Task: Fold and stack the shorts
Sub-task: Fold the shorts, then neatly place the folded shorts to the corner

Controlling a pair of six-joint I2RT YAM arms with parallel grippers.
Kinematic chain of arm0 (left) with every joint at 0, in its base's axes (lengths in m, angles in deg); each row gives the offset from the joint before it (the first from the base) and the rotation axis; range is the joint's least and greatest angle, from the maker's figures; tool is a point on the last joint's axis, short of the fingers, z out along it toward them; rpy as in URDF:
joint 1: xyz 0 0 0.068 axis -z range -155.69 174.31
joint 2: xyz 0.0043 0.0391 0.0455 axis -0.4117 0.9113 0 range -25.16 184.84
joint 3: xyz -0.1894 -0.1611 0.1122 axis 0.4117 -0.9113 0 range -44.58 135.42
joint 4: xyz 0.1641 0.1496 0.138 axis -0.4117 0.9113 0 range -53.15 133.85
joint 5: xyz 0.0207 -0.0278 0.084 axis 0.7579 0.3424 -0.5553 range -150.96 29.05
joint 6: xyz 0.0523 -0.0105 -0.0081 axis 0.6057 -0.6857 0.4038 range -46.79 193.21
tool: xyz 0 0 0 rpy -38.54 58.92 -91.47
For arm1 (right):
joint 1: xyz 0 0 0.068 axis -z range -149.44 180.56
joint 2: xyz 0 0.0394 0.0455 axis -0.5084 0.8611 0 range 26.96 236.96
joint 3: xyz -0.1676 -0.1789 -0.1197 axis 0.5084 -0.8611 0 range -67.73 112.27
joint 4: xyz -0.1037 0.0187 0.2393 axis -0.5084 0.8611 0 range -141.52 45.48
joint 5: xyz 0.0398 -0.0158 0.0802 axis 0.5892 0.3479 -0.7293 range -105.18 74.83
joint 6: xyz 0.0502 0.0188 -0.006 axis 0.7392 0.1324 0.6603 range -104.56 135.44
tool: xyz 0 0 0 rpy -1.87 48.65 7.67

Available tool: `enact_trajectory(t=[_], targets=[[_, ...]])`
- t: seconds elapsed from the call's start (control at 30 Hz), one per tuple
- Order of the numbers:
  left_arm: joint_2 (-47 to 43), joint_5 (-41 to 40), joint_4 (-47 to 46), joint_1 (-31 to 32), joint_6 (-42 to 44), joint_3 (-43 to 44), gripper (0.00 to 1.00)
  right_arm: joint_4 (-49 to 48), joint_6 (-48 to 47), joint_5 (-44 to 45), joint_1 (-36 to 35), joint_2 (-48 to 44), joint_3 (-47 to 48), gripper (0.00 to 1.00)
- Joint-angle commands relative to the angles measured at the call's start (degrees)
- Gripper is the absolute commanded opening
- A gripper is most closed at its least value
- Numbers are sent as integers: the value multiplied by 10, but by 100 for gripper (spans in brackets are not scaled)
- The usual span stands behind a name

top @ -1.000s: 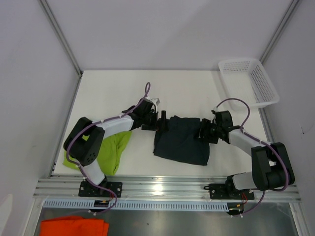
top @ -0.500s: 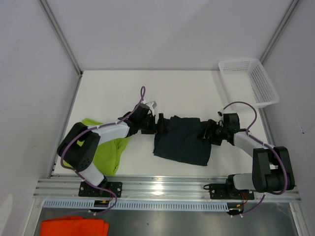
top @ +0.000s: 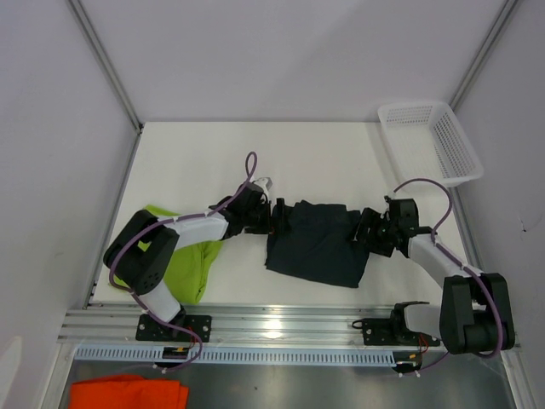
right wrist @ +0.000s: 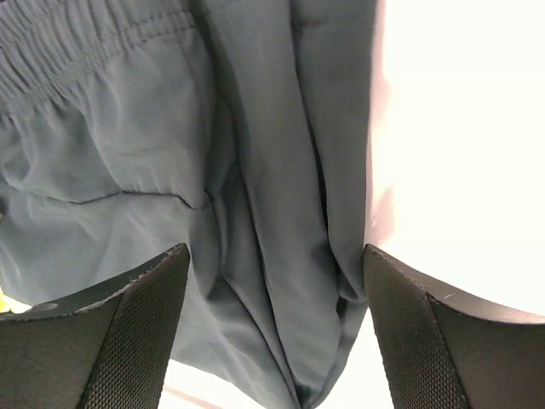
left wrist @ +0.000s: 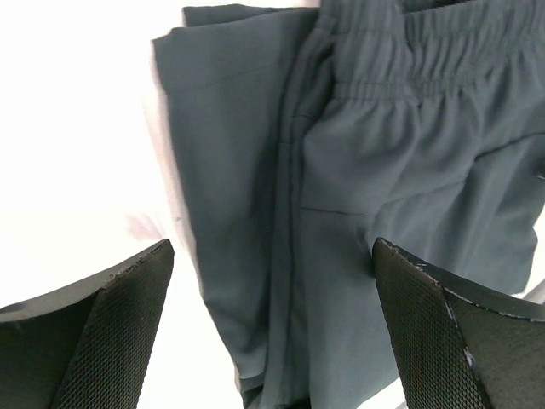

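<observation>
The folded side edge [top: 273, 237] [left wrist: 266, 247] of the dark shorts is between the open fingers of my left gripper, so I will lower that gripper a little around the fabric and close it.
The dark navy shorts [top: 313, 244] lie folded in the middle of the table, waistband toward the back. My left gripper [top: 274, 217] sits low at their upper left corner, open; in the left wrist view its fingers [left wrist: 89, 341] straddle the folded side edge of the dark shorts [left wrist: 366, 170] without pinching it. My right gripper [top: 363, 232] is at their right edge, open; in the right wrist view its pads [right wrist: 451, 336] stand wide on either side of the loose fabric folds [right wrist: 281, 256]. The lime green shorts [top: 192, 261] lie crumpled at the left, partly under the left arm.
A white plastic basket [top: 431, 141] stands at the back right corner. An orange cloth [top: 128, 394] lies below the table's front rail at bottom left. Metal rails run along the near edge by the arm bases.
The right gripper has widened and drawn back a little to the right, still straddling the dark shorts' edge. The left gripper stayed open at the left corner, shifting only slightly.
</observation>
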Motion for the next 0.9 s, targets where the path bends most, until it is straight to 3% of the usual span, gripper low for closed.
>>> enact_trajectory(t=[0.0, 0.17, 0.43, 0.53, 0.63, 0.7, 0.73, 0.77, 0.87], targets=[[-24, -33, 0, 4, -8, -7, 99, 33, 8, 38, 3, -23, -3, 84], [-9, -18, -11, 8, -12, 0, 99, 27, 15, 43, 2, 30, -1, 73], [18, -13, -27, 23, -15, 9, 99, -5, 19, 26, -12, 42, -10, 74], [27, -4, -36, 26, -18, 10, 95, -7, 20, 27, -23, 42, -9, 73], [30, -5, -38, 26, -18, 11, 84, -12, 21, 25, -26, 47, -12, 64], [26, -10, -39, 26, -18, 10, 72, -16, 22, 24, -27, 50, -14, 57], [26, -11, -41, 26, -18, 7, 68, -17, 21, 23, -27, 51, -16, 49], [23, -10, -44, 26, -18, 6, 58, -17, 21, 23, -27, 49, -15, 47], [22, -9, -50, 26, -20, 3, 50, -19, 22, 19, -28, 48, -16, 38]])
